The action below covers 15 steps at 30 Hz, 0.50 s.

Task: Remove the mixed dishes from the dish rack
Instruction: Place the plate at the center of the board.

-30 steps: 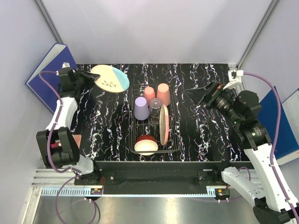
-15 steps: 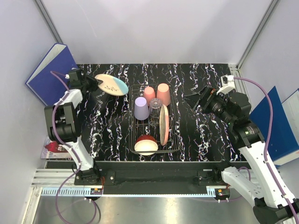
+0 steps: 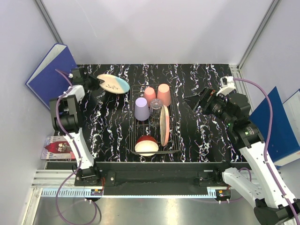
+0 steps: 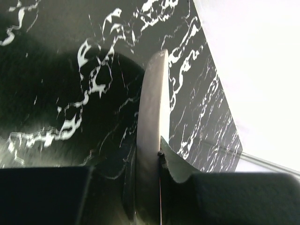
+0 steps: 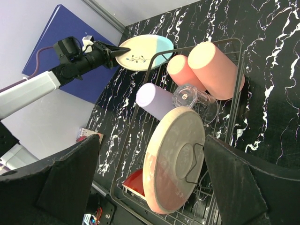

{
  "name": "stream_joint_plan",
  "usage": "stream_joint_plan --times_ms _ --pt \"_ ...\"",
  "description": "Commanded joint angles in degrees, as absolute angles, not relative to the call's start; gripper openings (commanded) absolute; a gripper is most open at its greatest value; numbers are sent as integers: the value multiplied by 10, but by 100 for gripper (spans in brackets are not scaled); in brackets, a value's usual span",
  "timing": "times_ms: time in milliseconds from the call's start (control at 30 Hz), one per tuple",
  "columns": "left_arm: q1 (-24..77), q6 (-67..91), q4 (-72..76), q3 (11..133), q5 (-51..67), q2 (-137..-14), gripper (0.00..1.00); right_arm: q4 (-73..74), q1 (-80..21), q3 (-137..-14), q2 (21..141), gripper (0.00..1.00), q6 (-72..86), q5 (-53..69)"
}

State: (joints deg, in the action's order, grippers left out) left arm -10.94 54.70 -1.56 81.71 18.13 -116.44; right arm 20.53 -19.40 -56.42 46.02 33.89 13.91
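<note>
The left gripper eases its plate outward and slightly toward the rack next, then down, and releases the plate's rim. The tabletop beside the rack's far end is bare.
The wire dish rack [image 3: 171, 149] stands mid-table. It holds a lavender cup [image 3: 142, 108], two salmon-pink cups [image 3: 150, 95] [image 3: 163, 93], a clear glass [image 3: 155, 104], an upright salmon-pink plate [image 3: 164, 124] and a red bowl [image 3: 146, 145]. My left gripper [image 3: 92, 82] is shut on the rim of the blue-and-cream plate [image 3: 114, 83], held at the far left just above the table; the plate [image 4: 152, 117] is edge-on in the left wrist view. My right gripper [image 3: 197, 101] hangs open to the right of the rack, facing the salmon plate [image 5: 176, 157], with nothing between its fingers.
A blue binder [image 3: 49, 70] leans on the left wall behind the left arm, and another blue binder [image 3: 276, 126] stands at the right beyond the table edge. A red booklet [image 3: 58, 147] lies on the table's front left corner.
The left arm has stretched out and shifted the blue-and-cream plate slightly right, lower and flatter. The right gripper has crept left toward the rack, still open.
</note>
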Motion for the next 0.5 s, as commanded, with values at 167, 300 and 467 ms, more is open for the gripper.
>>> stream_joint_plan --times_ms 167,300,467 --pt "-105 577 -23 942 199 -1238 0 193 -195 -563 466 100 324 117" --pt "-103 573 -61 1005 200 -1288 0 194 -195 -561 470 100 323 113" --pt "-94 580 -71 1025 202 -1303 0 194 -194 -561 478 100 321 111"
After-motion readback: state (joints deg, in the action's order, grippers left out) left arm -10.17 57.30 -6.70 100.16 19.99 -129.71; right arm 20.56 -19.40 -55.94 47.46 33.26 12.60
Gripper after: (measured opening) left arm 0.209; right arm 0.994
